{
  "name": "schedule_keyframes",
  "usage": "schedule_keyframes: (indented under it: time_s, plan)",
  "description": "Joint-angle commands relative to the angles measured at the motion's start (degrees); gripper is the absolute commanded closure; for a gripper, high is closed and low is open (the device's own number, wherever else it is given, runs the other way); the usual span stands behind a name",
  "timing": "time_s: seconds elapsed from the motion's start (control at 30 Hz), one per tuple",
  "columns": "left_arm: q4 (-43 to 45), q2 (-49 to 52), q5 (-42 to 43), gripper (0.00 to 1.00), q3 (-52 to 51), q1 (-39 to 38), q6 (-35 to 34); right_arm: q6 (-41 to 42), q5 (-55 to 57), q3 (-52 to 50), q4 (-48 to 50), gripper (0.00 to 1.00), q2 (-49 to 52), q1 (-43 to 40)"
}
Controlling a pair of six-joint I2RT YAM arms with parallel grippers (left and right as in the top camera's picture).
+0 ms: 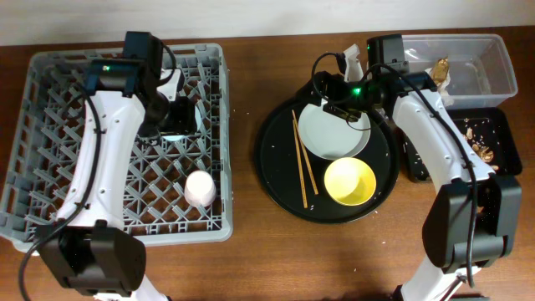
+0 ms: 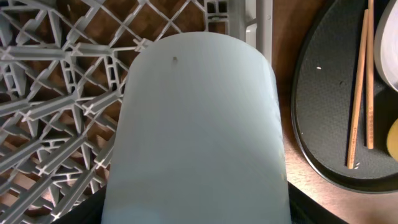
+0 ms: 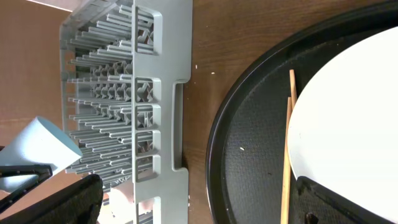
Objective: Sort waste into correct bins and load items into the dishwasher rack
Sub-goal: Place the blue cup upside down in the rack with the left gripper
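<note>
Next, my left gripper will carry the light-blue cup down beyond the pink cup, where the rack (image 1: 50, 92) is free by the round tray.
My left gripper (image 1: 171, 121) is shut on the small light-blue cup (image 1: 185, 115) over the grey dishwasher rack (image 1: 50, 92). The cup (image 2: 199, 112) fills the left wrist view, between the fingers (image 2: 196, 214). A pink cup (image 1: 201, 188) stands upside down in the rack. My right gripper (image 1: 343, 106) is open and empty above the far rim of the pale plate-bowl (image 1: 334, 134). In the right wrist view one finger of the gripper (image 3: 199, 199) overlaps the plate-bowl (image 3: 348, 130). The chopsticks (image 1: 303, 163) and the yellow bowl (image 1: 349, 182) lie on the round black tray (image 1: 280, 180).
The clear tub (image 1: 493, 58) at the back right holds a brown-gold wrapper (image 1: 439, 71) and white tissue. The shallow black tray (image 1: 501, 125) in front of it holds beige food scraps (image 1: 478, 138). Bare wooden table (image 1: 242, 150) separates the rack and the round tray.
</note>
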Motion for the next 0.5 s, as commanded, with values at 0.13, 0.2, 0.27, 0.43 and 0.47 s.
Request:
schedule_keyframes:
  time_s: [0.13,0.2,0.27,0.43,0.47]
  plan:
    - [0.81,7.39,-2.10,0.46,0.28,-4.09,-1.11,-0.79,3.56,-0.04,-2.01,0.01,-0.52,0.20]
    - [0.83,9.42,-2.12,0.46,0.22,-4.15,-1.11,-0.79,3.54,-0.04,-2.19,0.02,-0.52,0.20]
    - [0.76,10.69,-2.12,0.46,0.11,-4.17,-1.11,-0.79,3.54,-0.04,-2.19,0.02,-0.52,0.20]
    - [-0.07,12.57,-3.80,0.46,-0.07,-4.15,-1.11,-0.79,3.54,-0.04,-2.21,0.02,-0.52,0.20]
    - [-0.07,12.57,-3.82,0.36,-0.07,-4.15,-1.11,-0.79,3.54,-0.04,-2.21,0.02,-0.52,0.20]
